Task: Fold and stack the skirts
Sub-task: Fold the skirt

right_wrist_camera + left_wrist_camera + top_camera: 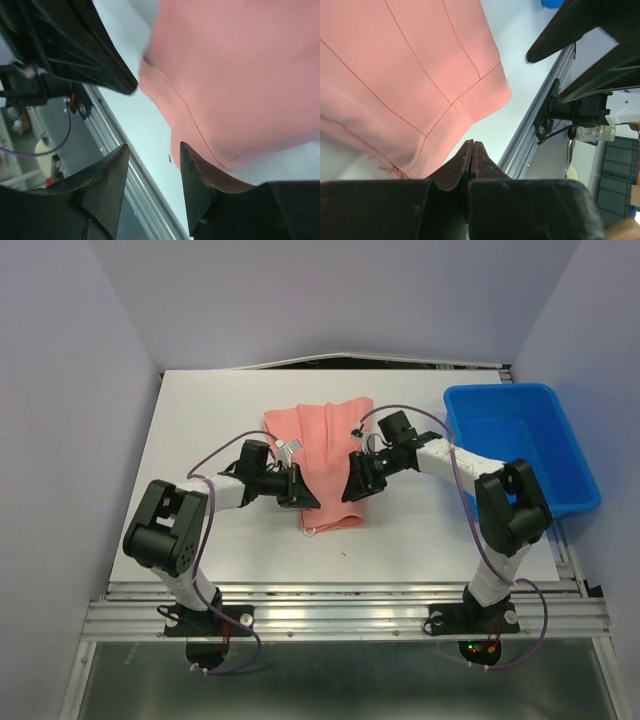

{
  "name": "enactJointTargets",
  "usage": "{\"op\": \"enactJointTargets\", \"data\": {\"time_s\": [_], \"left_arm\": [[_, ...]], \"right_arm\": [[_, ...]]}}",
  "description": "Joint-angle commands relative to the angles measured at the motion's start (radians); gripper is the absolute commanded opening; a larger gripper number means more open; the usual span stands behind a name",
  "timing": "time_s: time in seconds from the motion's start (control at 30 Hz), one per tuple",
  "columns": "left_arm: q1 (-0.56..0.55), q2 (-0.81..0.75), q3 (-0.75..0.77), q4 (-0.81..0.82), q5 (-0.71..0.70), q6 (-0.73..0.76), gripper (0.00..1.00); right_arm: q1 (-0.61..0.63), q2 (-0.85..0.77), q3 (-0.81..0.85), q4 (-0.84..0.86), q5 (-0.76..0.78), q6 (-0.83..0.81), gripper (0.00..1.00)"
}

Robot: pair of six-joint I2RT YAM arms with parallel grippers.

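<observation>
I should next move my left gripper outward along the skirt's edge point(301, 514) point(384, 159), slightly left in the top view, then open, because that edge slants toward the skirt's far end.
A salmon-pink skirt point(325, 455) lies folded into a long strip in the middle of the table, waist toward the near edge. My left gripper point(310, 500) is at the skirt's left edge near its near end. In the left wrist view this gripper point(472, 146) is shut with nothing between the jaws, and the skirt point(395, 75) lies just beyond its tips. My right gripper point(352, 492) is at the skirt's right edge, opposite the left one. In the right wrist view it point(153, 150) is open and empty, with the skirt point(240, 75) beside its right finger.
A blue plastic bin point(520, 445) stands at the right edge of the table. The metal rail point(340, 605) runs along the near edge. Each gripper shows as a black shape in the other's wrist view, the right gripper point(580, 30) and the left gripper point(75, 45).
</observation>
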Motion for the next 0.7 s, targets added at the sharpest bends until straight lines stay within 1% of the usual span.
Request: {"op": "enactJointTargets", "data": {"time_s": [0.0, 0.07, 0.17, 0.27, 0.37, 0.47, 0.5, 0.6, 0.63, 0.67], "left_arm": [[-0.009, 0.099, 0.036, 0.069, -0.006, -0.058, 0.0], [-0.006, 0.17, 0.052, 0.057, -0.02, -0.044, 0.0], [0.015, 0.228, 0.068, 0.02, -0.058, -0.02, 0.0], [0.047, 0.254, 0.079, -0.02, -0.08, 0.005, 0.0], [0.08, 0.253, 0.059, -0.037, -0.104, 0.014, 0.0], [0.104, 0.229, 0.045, -0.037, -0.113, 0.033, 0.0], [0.107, 0.221, 0.045, -0.037, -0.1, 0.039, 0.0], [0.098, 0.16, 0.069, -0.063, 0.01, 0.108, 0.0], [0.092, 0.106, 0.097, -0.101, 0.049, 0.144, 0.0], [0.092, 0.075, 0.109, -0.109, 0.057, 0.149, 0.02]], "right_arm": [[0.015, 0.096, -0.125, -0.063, -0.119, -0.075, 0.5], [0.006, 0.186, -0.136, -0.05, -0.113, -0.084, 0.49], [-0.045, 0.301, -0.159, -0.014, -0.063, -0.051, 0.41], [-0.088, 0.337, -0.188, -0.013, -0.008, -0.027, 0.37], [-0.088, 0.312, -0.22, -0.017, 0.035, -0.023, 0.36], [-0.088, 0.265, -0.234, -0.02, -0.018, -0.021, 0.36], [-0.088, 0.249, -0.231, -0.024, -0.029, -0.026, 0.35], [-0.079, 0.179, -0.201, -0.058, -0.073, -0.073, 0.36], [-0.079, 0.141, -0.164, -0.079, -0.108, -0.09, 0.36], [-0.07, 0.127, -0.139, -0.092, -0.132, -0.095, 0.37]]}}
